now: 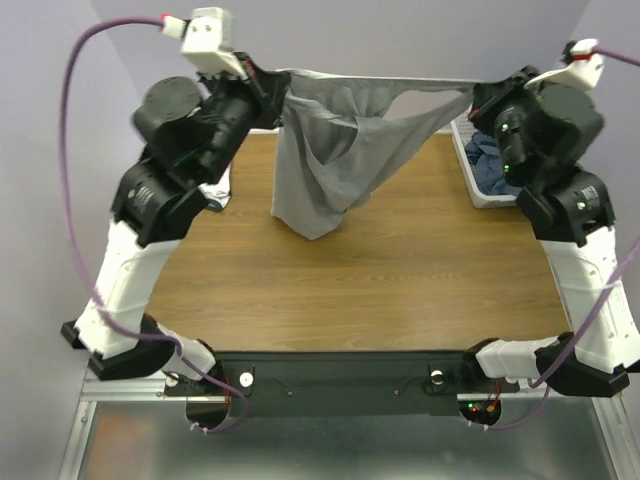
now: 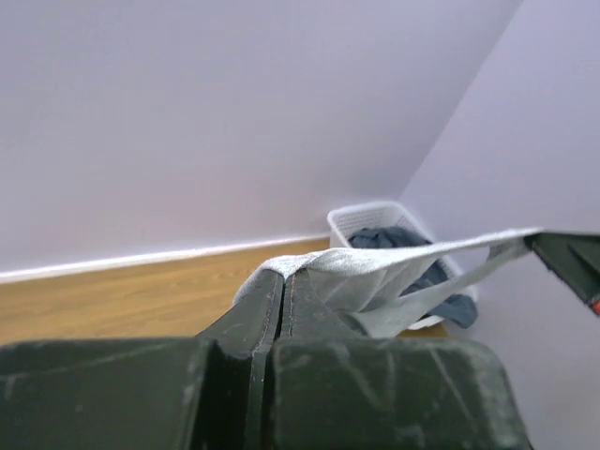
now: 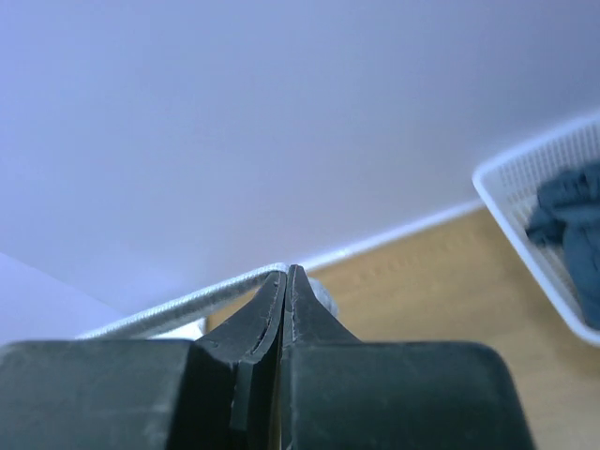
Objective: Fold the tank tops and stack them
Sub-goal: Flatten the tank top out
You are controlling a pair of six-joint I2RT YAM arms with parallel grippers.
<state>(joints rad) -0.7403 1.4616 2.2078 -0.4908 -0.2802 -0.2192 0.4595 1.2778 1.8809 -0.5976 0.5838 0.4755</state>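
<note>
The left gripper lowers next, tipping its fingers downward, and releases the grey tank top's raised end on the clear wooden tabletop, as that lies below the gripper.
A heather grey tank top [image 1: 335, 150] hangs in the air above the far part of the table, stretched taut between both grippers along its top edge. My left gripper [image 1: 268, 76] is shut on its left end; the grey cloth [image 2: 361, 277] drapes over the closed fingertips in the left wrist view. My right gripper [image 1: 478, 92] is shut on the right end; a thin taut grey edge [image 3: 187, 305] runs left from its tip in the right wrist view. The lower cloth sags towards the table. A dusty blue top [image 1: 490, 160] lies in the basket.
A white lattice basket [image 1: 470, 170] stands at the table's far right, also in the left wrist view [image 2: 361, 220] and the right wrist view [image 3: 525, 234]. A bit of white cloth [image 1: 222, 190] shows under the left arm. Lilac walls close the back and sides.
</note>
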